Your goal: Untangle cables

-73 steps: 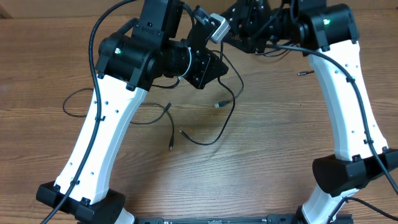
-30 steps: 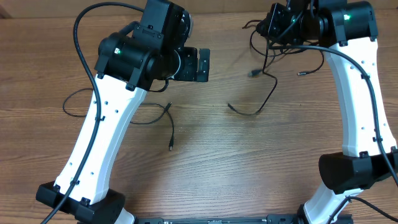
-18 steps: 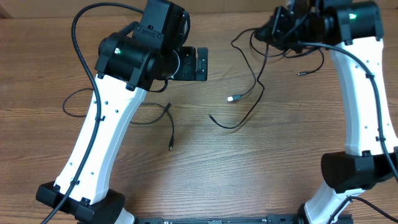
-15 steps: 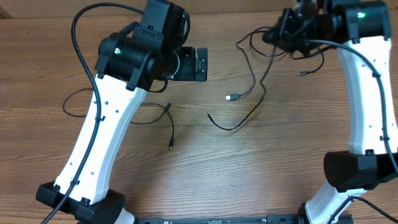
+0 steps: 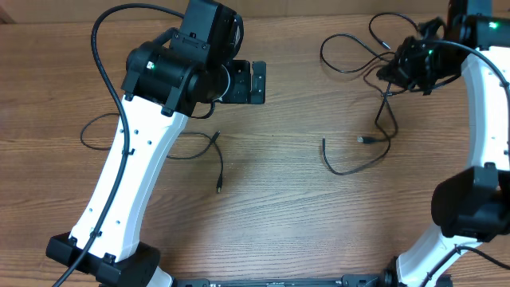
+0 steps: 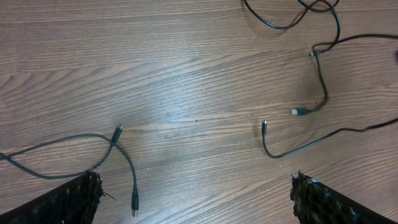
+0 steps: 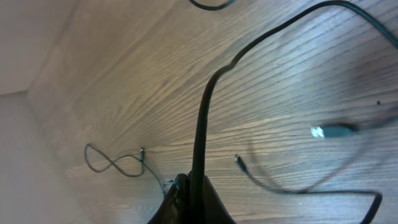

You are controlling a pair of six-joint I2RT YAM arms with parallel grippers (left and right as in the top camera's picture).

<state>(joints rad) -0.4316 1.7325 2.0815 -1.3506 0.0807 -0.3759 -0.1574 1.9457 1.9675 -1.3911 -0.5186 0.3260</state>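
My right gripper will pull back over bare wood to let go of the cable, since that bare patch is back and to the gripper's right in the overhead view.
Two sets of thin black cables show. One loose cable [image 5: 219, 163] lies on the wood left of centre, its plug [image 6: 135, 204] near my left fingertip [image 6: 81, 198]. My left gripper [image 5: 256, 83] hangs above the table, open and empty; in its wrist view the gripper [image 6: 196, 202] spans bare wood. My right gripper [image 5: 396, 73] is shut on a black cable [image 7: 200, 118] at the far right. From it strands loop [image 5: 344, 67] and trail down to a curved end [image 5: 351, 170] and a small plug [image 6: 297, 112].
The wooden table [image 5: 279, 223] runs under both arms. The white left arm [image 5: 127, 175] crosses over part of the left cable. The white right arm [image 5: 486, 112] stands along the right edge. A pale wall [image 7: 25, 56] shows in the right wrist view.
My right gripper has moved right and toward the front with its cable, dragging the trailing strands and plug rightward across the table. The left gripper has moved left and opened; the left cable has stayed still.
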